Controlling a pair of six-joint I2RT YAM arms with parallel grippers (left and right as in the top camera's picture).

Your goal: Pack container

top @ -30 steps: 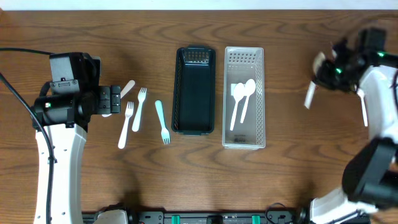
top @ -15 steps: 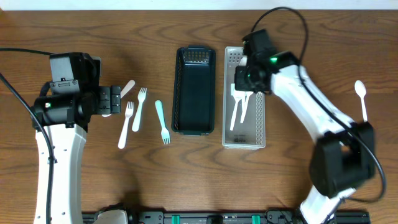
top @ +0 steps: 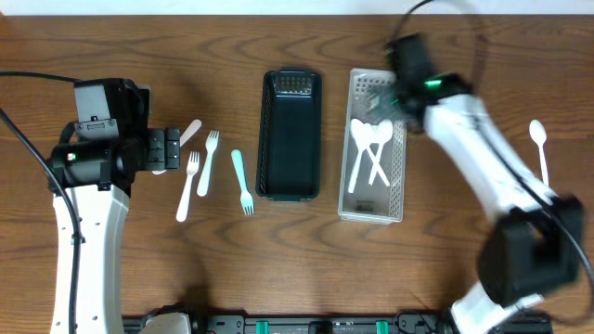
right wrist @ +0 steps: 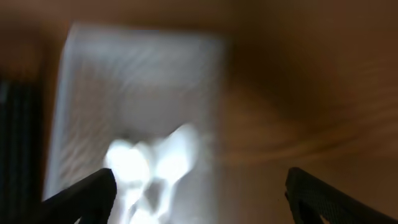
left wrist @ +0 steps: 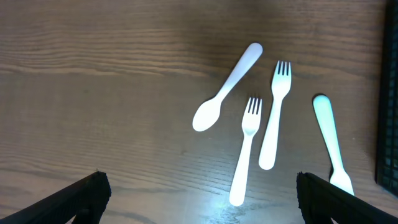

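Note:
The lone spoon's handle [top: 544, 165] lies to the gripper's right in the overhead view, still outside the clear container [top: 397, 199]. Next, my right gripper swings across and down onto it.
A clear slotted container [top: 397, 199] holds three white spoons [top: 369, 153]. To its left stands a black container [top: 290, 134]. My right gripper [top: 388, 93] hovers open and blurred over the clear container's [right wrist: 124, 74] far end, above the spoons [right wrist: 149, 168], with nothing between its fingers [right wrist: 202, 199]. Left of the black container lie a white spoon [top: 188, 133], two white forks [top: 190, 186] [top: 208, 162] and a teal fork [top: 241, 181]. My left gripper [top: 176, 148] stands open beside them [left wrist: 202, 199], above the bare wood. The spoon [left wrist: 227, 87], white forks [left wrist: 249, 149] [left wrist: 275, 115] and teal fork [left wrist: 329, 140] lie to the right of it.
One more white spoon [top: 539, 148] lies alone on the wood at the far right. The black container's edge [left wrist: 388, 93] shows at the right of the left wrist view. The right arm stretches from the lower right across to the clear container.
The right arm swung in from the far right with a white spoon and opened over the clear container, which now holds three spoons and has shifted slightly right. The left arm is still.

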